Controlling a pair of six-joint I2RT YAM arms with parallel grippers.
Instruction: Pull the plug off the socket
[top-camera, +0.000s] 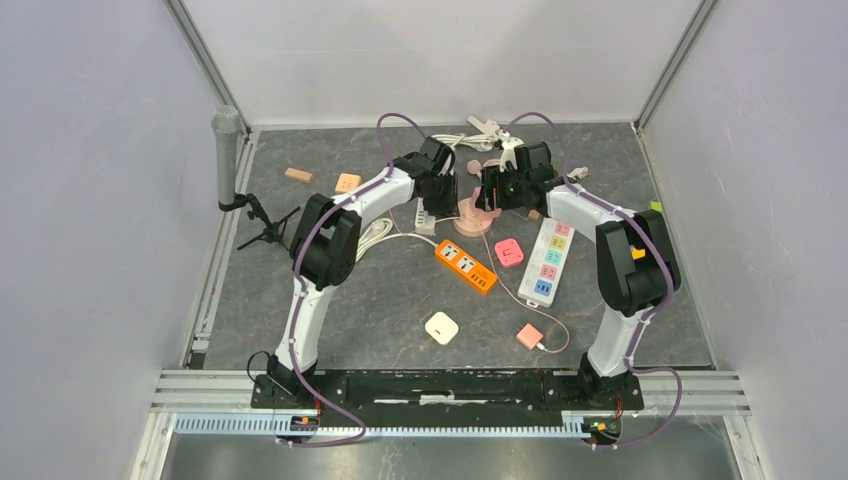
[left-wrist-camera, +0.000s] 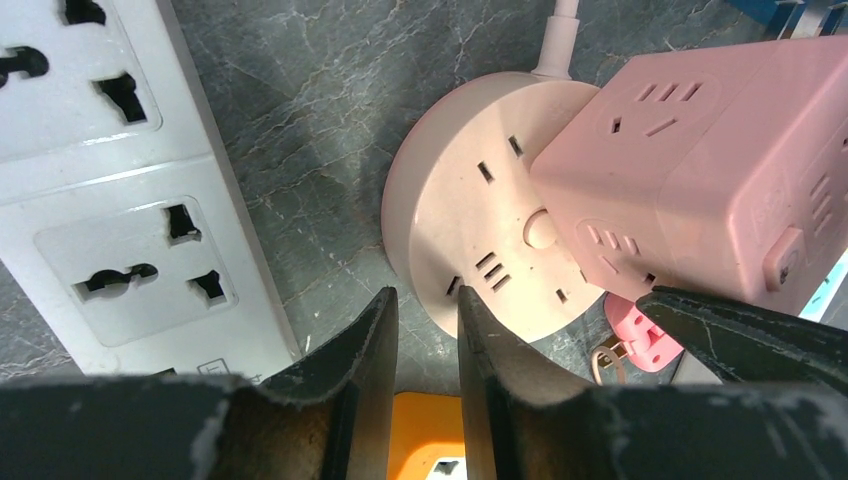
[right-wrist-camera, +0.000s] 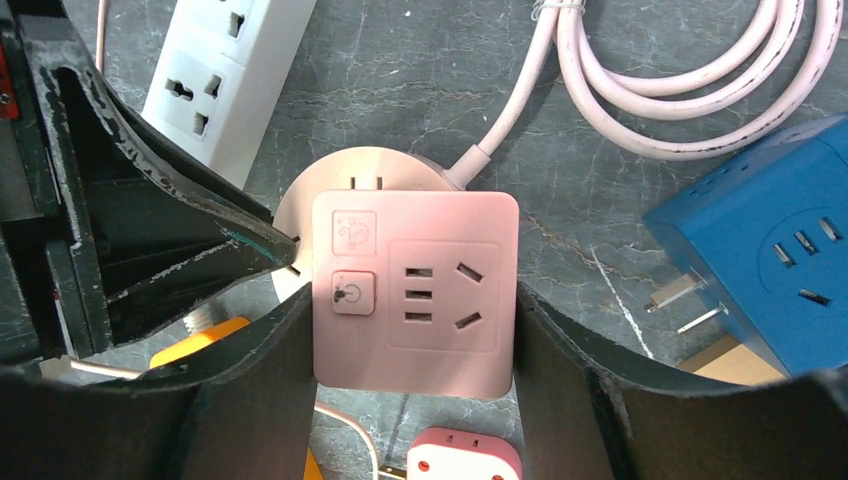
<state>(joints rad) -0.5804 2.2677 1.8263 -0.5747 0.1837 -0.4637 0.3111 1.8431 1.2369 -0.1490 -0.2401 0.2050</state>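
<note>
Next, I lift the cube, carry it back and down to release beside the orange strip, as bare tabletop lies left of that strip in the top view.
A pink cube adapter (right-wrist-camera: 415, 290) is plugged into a round pale pink socket (left-wrist-camera: 470, 230) on the grey table, at the back centre in the top view (top-camera: 478, 213). My right gripper (right-wrist-camera: 410, 295) is shut on the cube, one finger on each side face. In the top view it hovers over the socket (top-camera: 497, 188). My left gripper (left-wrist-camera: 427, 300) is nearly shut with a narrow empty gap. Its right fingertip (left-wrist-camera: 470, 305) overlaps the round socket's near rim. It sits just left of the socket in the top view (top-camera: 440, 190).
A white power strip (left-wrist-camera: 120, 200) lies left of the socket. An orange strip (top-camera: 466, 265), a small pink plug (top-camera: 509, 252) and a white multicolour strip (top-camera: 551, 260) lie nearer. A blue cube adapter (right-wrist-camera: 770, 260) and the coiled pink cable (right-wrist-camera: 680, 90) lie to the right. A microphone stand (top-camera: 227, 160) is at the left.
</note>
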